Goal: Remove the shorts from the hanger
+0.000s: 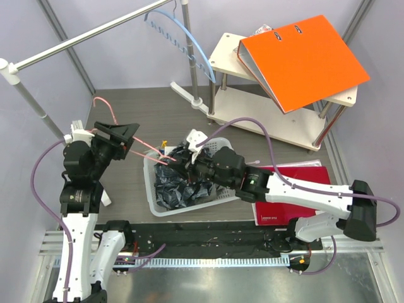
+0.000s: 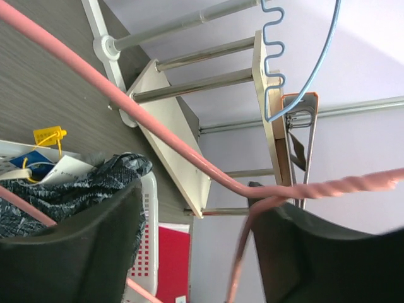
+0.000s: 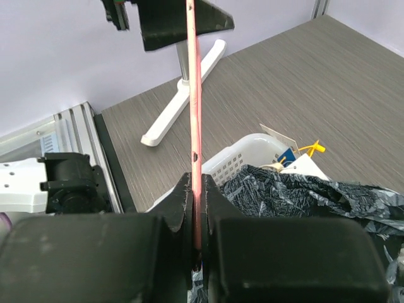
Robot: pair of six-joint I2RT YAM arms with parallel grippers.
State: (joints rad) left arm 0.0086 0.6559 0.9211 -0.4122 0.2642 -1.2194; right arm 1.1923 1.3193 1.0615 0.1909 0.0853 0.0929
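I will next raise my right gripper outward, hang the pink hanger's hook over the clothes rail's bar [image 1: 113, 24] and release, since that bar is above and outward of my gripper.
A pink hanger [image 1: 142, 146] spans between my two grippers over the white basket [image 1: 151, 205]. The dark patterned shorts [image 1: 173, 189] lie bunched in the basket, with tags showing in the right wrist view [image 3: 297, 158]. My right gripper [image 1: 180, 161] is shut on the hanger's thin arm [image 3: 194, 113], just above the shorts [image 3: 315, 192]. My left gripper [image 1: 126, 140] is open near the hook end. In the left wrist view the hanger [image 2: 177, 142] runs between the wide-apart fingers [image 2: 328, 252] and touches the right one. The shorts [image 2: 82, 183] show beyond the left finger.
A clothes rail [image 1: 82, 36] with a blue hanger [image 1: 186, 35] stands at the back, its white foot [image 1: 189, 95] on the table. An orange binder [image 1: 303, 53] lies on a wooden shelf [image 1: 221, 53] at back right. A red folder [image 1: 293, 189] lies under my right arm.
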